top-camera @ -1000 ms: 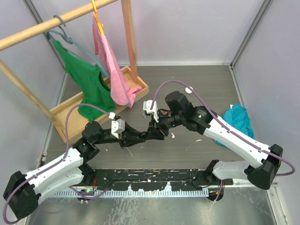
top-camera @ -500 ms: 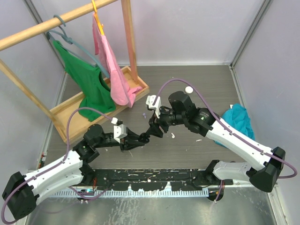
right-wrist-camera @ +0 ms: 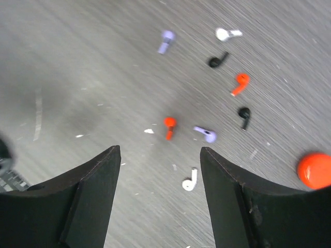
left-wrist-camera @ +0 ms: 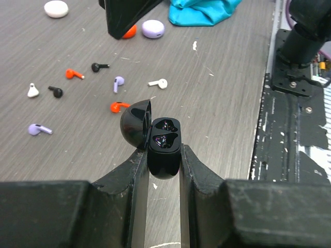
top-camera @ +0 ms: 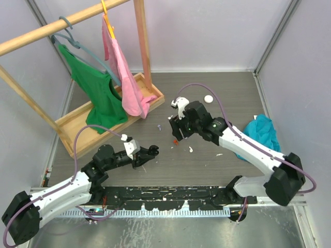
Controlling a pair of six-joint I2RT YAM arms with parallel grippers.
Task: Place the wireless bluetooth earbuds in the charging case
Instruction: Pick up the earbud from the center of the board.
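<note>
I need to move my right gripper outward next, then lower it to the head of the black earbud near the red case.
My left gripper (left-wrist-camera: 164,152) is shut on a black charging case (left-wrist-camera: 164,142), held above the table with its lid (left-wrist-camera: 135,124) swung open to the left. The wells look dark and glossy; I cannot tell what lies in them. Several earbuds lie loose on the table beyond it, among them a red one (left-wrist-camera: 119,107), a white one (left-wrist-camera: 159,82) and a lilac one (left-wrist-camera: 118,82). My right gripper (right-wrist-camera: 160,150) hangs open over the same scatter, with a white earbud (right-wrist-camera: 190,181) and a red earbud (right-wrist-camera: 169,125) below its gap. It holds nothing.
Round cases lie past the earbuds: cream (left-wrist-camera: 56,8), red (left-wrist-camera: 129,32), lilac (left-wrist-camera: 153,28). A teal cloth (top-camera: 258,132) sits at the right. A wooden clothes rack (top-camera: 145,85) with green and pink garments stands at the back left. The metal rail (top-camera: 165,199) runs along the near edge.
The two grippers were together at the case; now they are apart. The right gripper has opened and moved back over the earbuds. The left arm has drawn back to the left with the case.
</note>
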